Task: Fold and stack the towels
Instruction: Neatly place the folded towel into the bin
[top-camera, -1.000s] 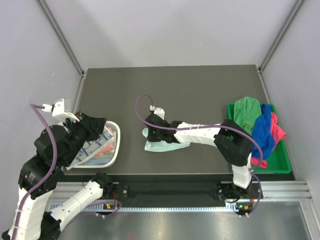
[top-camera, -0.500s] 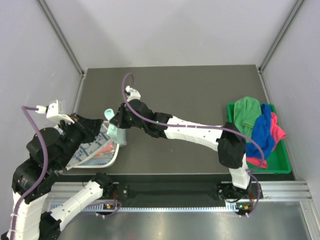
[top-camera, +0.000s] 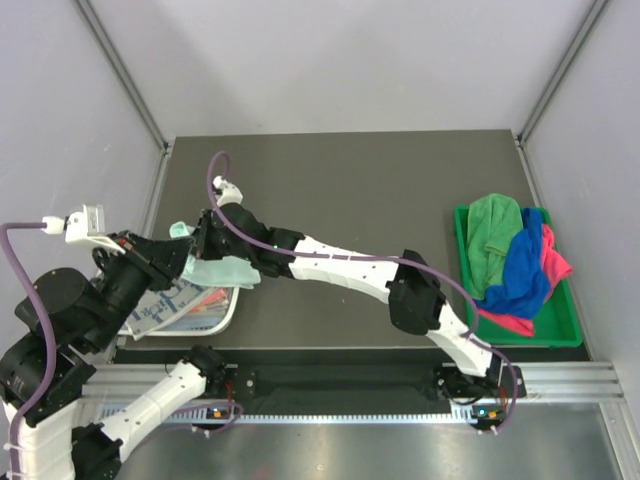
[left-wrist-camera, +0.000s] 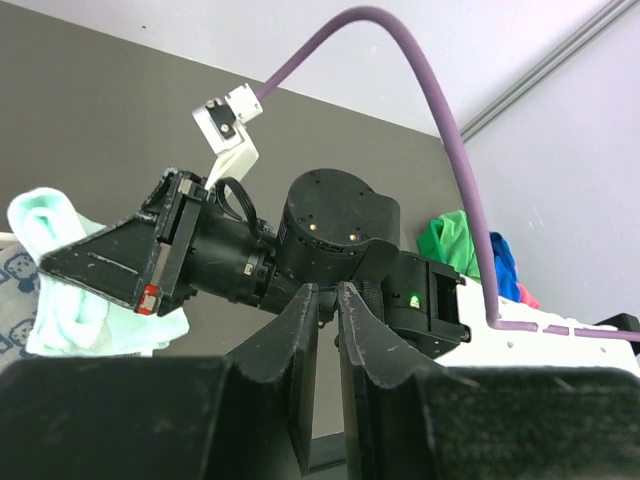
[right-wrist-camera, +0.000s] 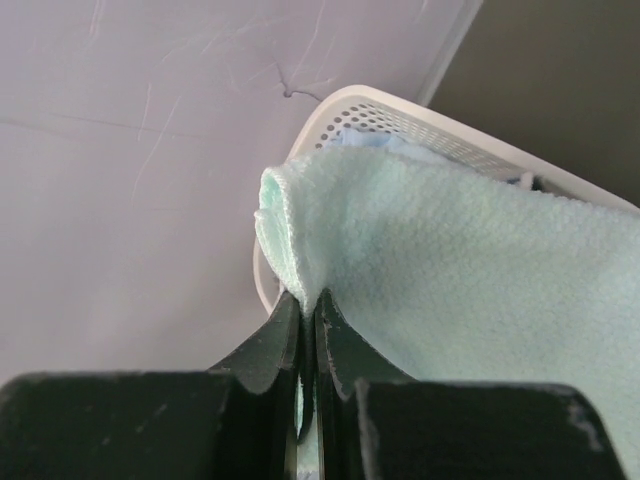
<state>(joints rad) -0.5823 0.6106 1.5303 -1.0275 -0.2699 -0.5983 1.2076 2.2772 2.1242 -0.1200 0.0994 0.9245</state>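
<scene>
The right gripper shifts left in the top view next, then back and down over the basket, since the mint towel hangs over the basket's end.
My right gripper (top-camera: 198, 247) is stretched far to the left and is shut on the pale mint towel (top-camera: 222, 271). The towel hangs over the right end of the white mesh basket (top-camera: 232, 303). In the right wrist view the jaws (right-wrist-camera: 308, 305) pinch a folded edge of the mint towel (right-wrist-camera: 460, 250) above the basket rim (right-wrist-camera: 400, 118). A navy-and-white patterned towel (top-camera: 178, 302) and a coral pink one (top-camera: 207, 308) lie in the basket. My left gripper (top-camera: 178, 258) is raised beside the basket, slightly open and empty (left-wrist-camera: 328, 292). The left wrist view shows the mint towel (left-wrist-camera: 55, 290).
A green plastic bin (top-camera: 560, 332) at the table's right edge holds a green towel (top-camera: 495, 225), a blue towel (top-camera: 525, 268) and a pink towel (top-camera: 556, 266). Grey walls close in the left, far and right sides. The right arm spans the table's middle.
My right arm has carried the mint towel from the table's middle leftwards to above the basket. The left arm has drawn back and up to the left.
</scene>
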